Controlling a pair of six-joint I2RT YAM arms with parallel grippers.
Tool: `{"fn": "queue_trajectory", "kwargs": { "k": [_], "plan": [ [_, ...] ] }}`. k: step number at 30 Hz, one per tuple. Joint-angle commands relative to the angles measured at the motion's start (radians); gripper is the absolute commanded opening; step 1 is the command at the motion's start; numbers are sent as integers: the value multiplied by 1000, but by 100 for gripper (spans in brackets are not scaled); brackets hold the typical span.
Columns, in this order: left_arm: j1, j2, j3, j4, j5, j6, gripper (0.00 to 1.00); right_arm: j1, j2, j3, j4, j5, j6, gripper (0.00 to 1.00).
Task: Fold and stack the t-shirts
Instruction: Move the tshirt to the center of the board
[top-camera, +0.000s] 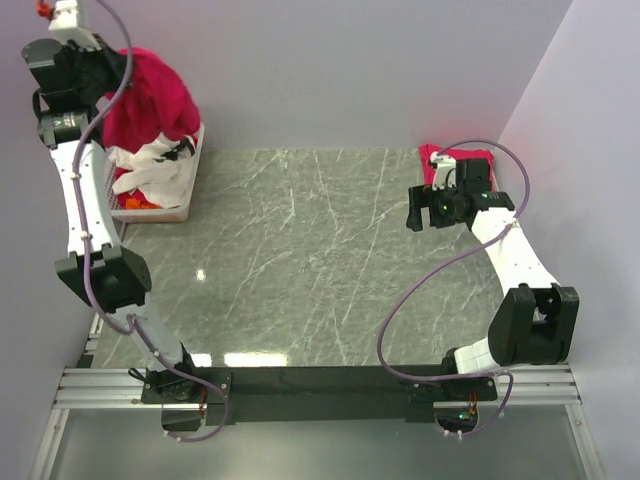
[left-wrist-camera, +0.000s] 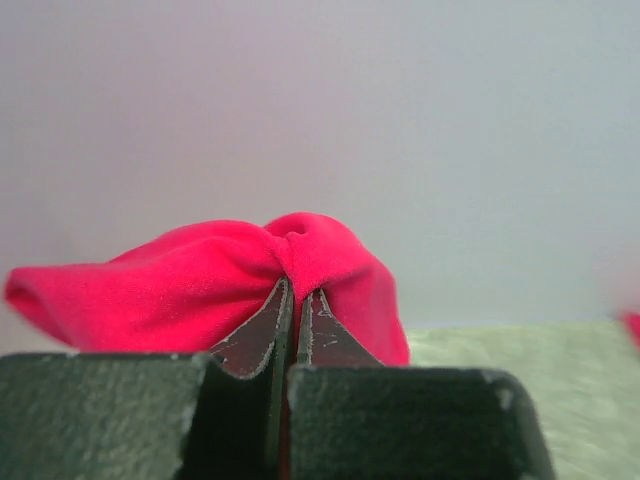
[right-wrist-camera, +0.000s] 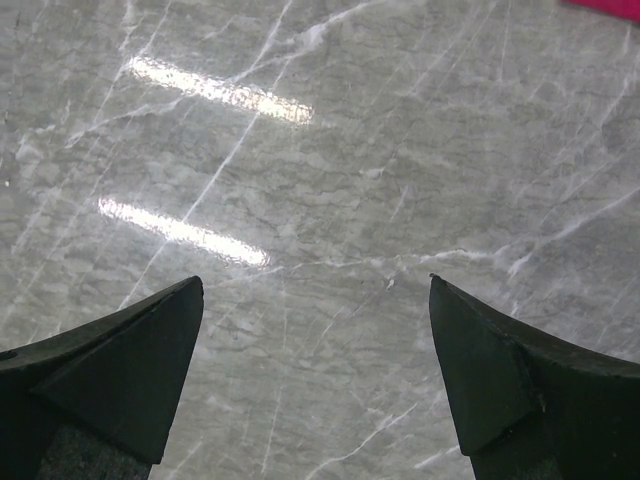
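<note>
Next, my right gripper moves open toward the table's middle and down onto the shirt's loose end, as the crimson-red t-shirt (top-camera: 150, 100) hangs from my left gripper alone.
A crimson-red t-shirt (top-camera: 150, 100) hangs bunched above the white basket at the far left. My left gripper (top-camera: 122, 62) is raised high and shut on a pinch of it; in the left wrist view the red cloth (left-wrist-camera: 200, 285) drapes over my closed left gripper (left-wrist-camera: 296, 290). A second red t-shirt (top-camera: 452, 157) lies at the far right edge, mostly hidden behind my right arm; a sliver shows in the right wrist view (right-wrist-camera: 610, 6). My right gripper (top-camera: 428, 210) is open and empty above bare marble, also seen in the right wrist view (right-wrist-camera: 315, 285).
The white slotted basket (top-camera: 160, 205) stands at the far left and holds white cloth (top-camera: 150, 165) and something orange (top-camera: 135, 200). The grey marble table (top-camera: 310, 260) is bounded by walls behind and to the right. A purple cable loops from each arm.
</note>
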Motion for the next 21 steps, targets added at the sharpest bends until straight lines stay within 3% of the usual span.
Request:
{"fn": "queue_trajectory", "kwargs": {
  "k": [1,4,7,11,13,15,17,18,20,21],
  "plan": [
    [-100,-174,-46,95,161,-74,1,2,3,62,-9,-27,3,100],
    [-192,-246,-172,92,217,-102,1,2,8,74,-18,-31,7,100],
    [-276,-297,-299,68,388,-107,1,1,8,84,-30,-34,5,100],
    [-310,-349,-509,48,547,-96,3,2,0,85,-49,-50,-3,100],
    [-306,-319,-583,-79,563,-6,21,1,0,87,-66,-71,-13,100],
    [-280,-271,-604,-212,510,139,52,1,5,87,-88,-90,-27,100],
    [-226,-204,-618,-308,529,183,60,1,12,93,-108,-119,-46,100],
    [-158,-170,-640,-311,564,192,69,1,23,94,-128,-126,-52,100],
    [-111,-147,-644,-348,569,236,73,1,32,93,-141,-152,-72,100],
    [-94,-138,-629,-390,578,333,73,2,41,87,-150,-157,-76,100]
  ]
}}
